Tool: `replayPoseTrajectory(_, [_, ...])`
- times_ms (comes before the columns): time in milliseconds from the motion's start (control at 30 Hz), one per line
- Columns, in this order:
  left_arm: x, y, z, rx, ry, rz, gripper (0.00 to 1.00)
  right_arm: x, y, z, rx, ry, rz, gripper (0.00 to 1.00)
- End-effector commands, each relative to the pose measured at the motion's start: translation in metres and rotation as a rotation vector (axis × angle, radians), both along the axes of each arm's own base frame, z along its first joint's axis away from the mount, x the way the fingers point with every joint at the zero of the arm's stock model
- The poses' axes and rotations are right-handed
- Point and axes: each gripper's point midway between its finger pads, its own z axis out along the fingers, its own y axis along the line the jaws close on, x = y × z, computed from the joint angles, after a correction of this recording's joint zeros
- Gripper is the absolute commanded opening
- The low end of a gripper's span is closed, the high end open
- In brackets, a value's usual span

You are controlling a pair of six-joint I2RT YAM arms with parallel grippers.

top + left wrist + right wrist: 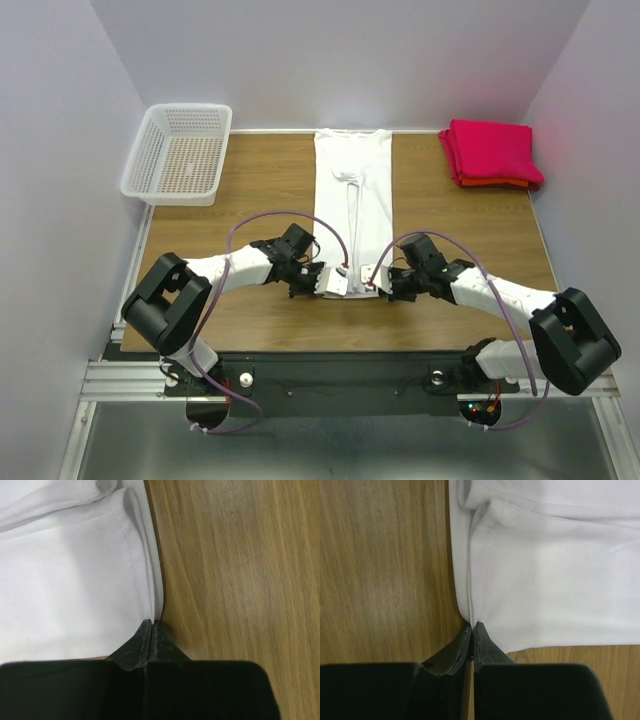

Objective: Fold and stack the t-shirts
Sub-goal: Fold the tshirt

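Next, my right gripper lifts the t-shirt's near corner, carries it outward over the t-shirt's middle and lowers to release it there, because the t-shirt still lies long and narrow.
A white t-shirt lies as a long narrow strip down the middle of the table, sides folded in. My left gripper is shut on its near left corner; in the left wrist view the jaws pinch the hem of the white cloth. My right gripper is shut on the near right corner; in the right wrist view the jaws pinch the white cloth at its edge. A folded stack of red/pink t-shirts with an orange-red one at the bottom sits at the far right.
A white plastic lattice basket stands at the far left corner, partly over the table's left edge. Bare wood table lies on both sides of the white shirt. Walls close in on the left, back and right.
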Motion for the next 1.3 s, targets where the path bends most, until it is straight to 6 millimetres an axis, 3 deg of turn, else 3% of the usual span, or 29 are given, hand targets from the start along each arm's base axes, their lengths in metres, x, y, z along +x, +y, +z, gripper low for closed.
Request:
replayPoseTrajectory(0, [-0.025, 0.007, 0.017, -0.007, 0.072, -0.015, 0.00, -0.015, -0.005, 0.021, 0.017, 0.037, -0.034, 0.01])
replayPoseTrajectory(233, [-0.059, 0.003, 0.061, -0.089, 0.149, -0.054, 0.00, -0.049, -0.005, 0.051, 0.059, 0.116, -0.003, 0.01])
replayPoseTrajectory(367, [-0.061, 0.002, 0.075, -0.086, 0.175, -0.047, 0.00, -0.037, -0.004, 0.068, 0.067, 0.073, -0.050, 0.01])
replayPoseTrajectory(533, [-0.037, 0.007, 0.076, -0.055, 0.133, -0.022, 0.00, -0.010, 0.000, 0.083, 0.047, 0.018, -0.073, 0.01])
replayPoseTrajectory(800, [0.033, -0.007, 0.093, -0.074, -0.030, 0.035, 0.00, 0.044, -0.006, 0.091, 0.050, -0.033, -0.070, 0.01])
replayPoseTrajectory(933, [0.080, -0.013, 0.098, -0.068, -0.101, 0.060, 0.00, 0.070, -0.008, 0.092, 0.049, -0.058, -0.033, 0.01])
replayPoseTrajectory(1067, [0.119, -0.013, 0.101, -0.059, -0.118, 0.079, 0.00, 0.108, -0.004, 0.091, 0.059, -0.060, -0.015, 0.01])
replayPoseTrajectory(1267, [0.165, -0.013, 0.097, -0.032, -0.143, 0.090, 0.00, 0.161, -0.013, 0.087, 0.068, -0.075, -0.031, 0.01])
